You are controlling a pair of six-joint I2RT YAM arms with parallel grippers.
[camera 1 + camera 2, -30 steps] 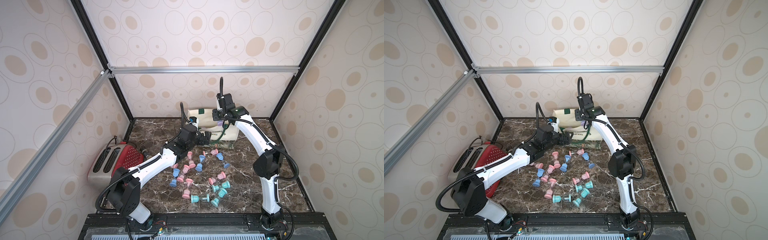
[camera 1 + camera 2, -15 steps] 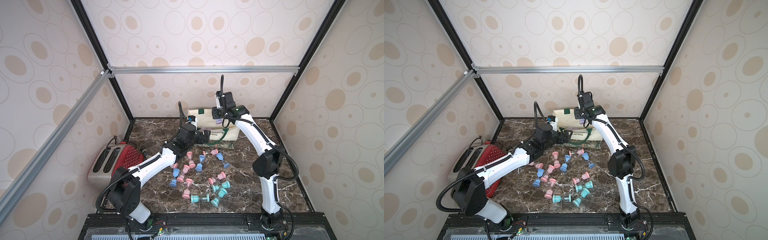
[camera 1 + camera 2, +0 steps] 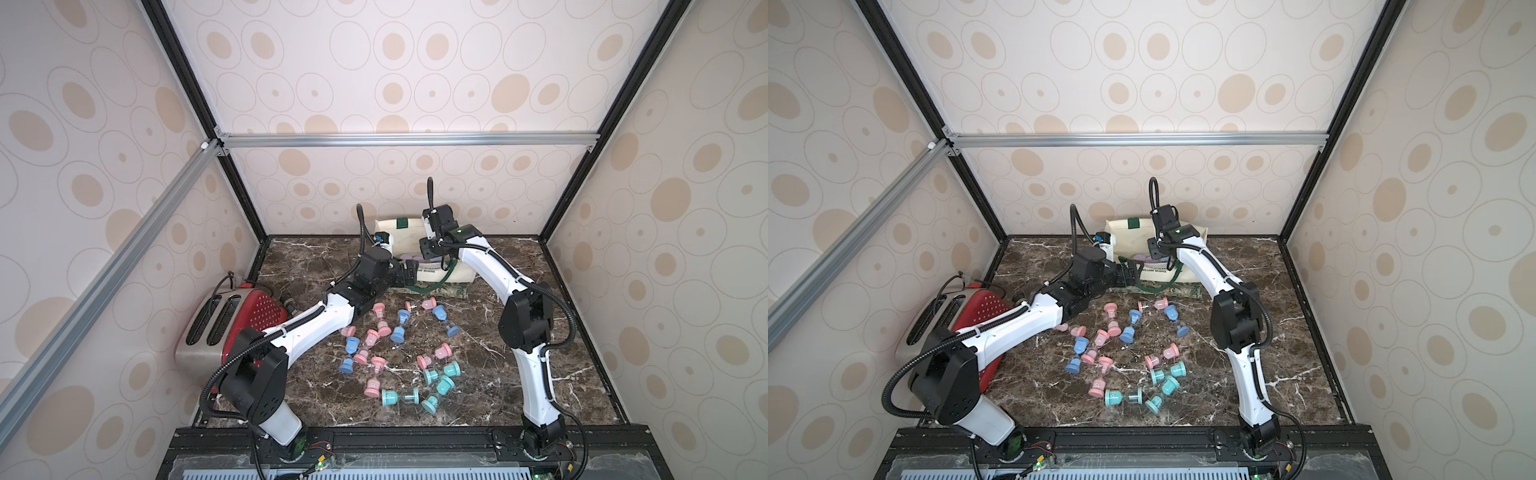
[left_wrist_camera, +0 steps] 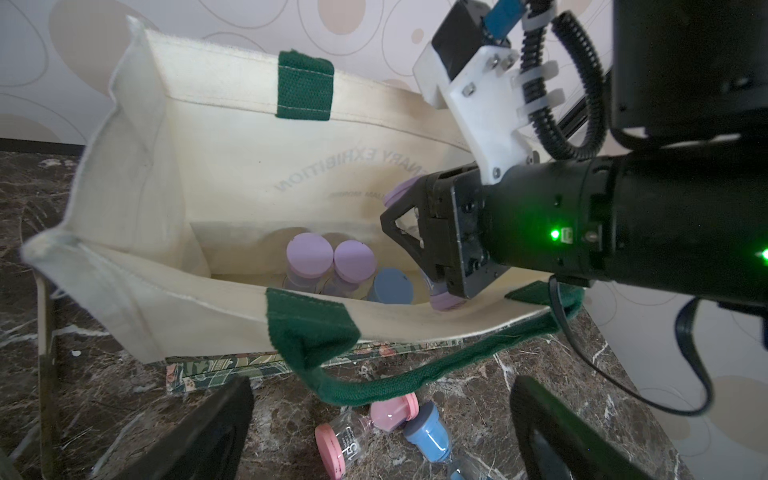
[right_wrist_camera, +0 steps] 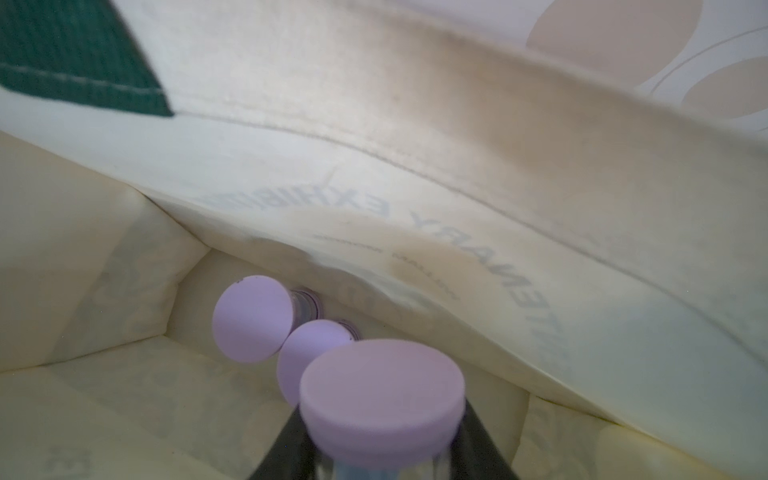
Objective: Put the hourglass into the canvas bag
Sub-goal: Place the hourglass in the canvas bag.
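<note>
Next, my right gripper will lower deeper inside the bag and release the purple-capped hourglass (image 5: 382,386) there beside the standing hourglasses, since the bag's bare bottom still lies below.
The cream canvas bag (image 3: 397,245) (image 3: 1127,241) stands open at the back of the table, its dark green handle (image 4: 415,384) trailing down its front. My right gripper (image 4: 411,243) (image 5: 380,451) is inside the bag's mouth (image 4: 232,166), shut on a purple-capped hourglass (image 5: 382,386) (image 4: 446,301). Two purple hourglasses (image 4: 309,259) and a blue one (image 4: 392,286) stand on the bag's floor below it. My left gripper (image 3: 409,272) (image 4: 380,436) is open in front of the bag, high over the table, holding nothing.
Several pink, blue and teal hourglasses (image 3: 399,332) lie scattered over the marble table between the arms; a pink one (image 4: 345,446) and a blue one (image 4: 428,434) lie below my left gripper. A red toaster (image 3: 232,328) sits at the left wall.
My right gripper has sunk a little lower into the bag with the purple hourglass. The left arm has barely shifted.
</note>
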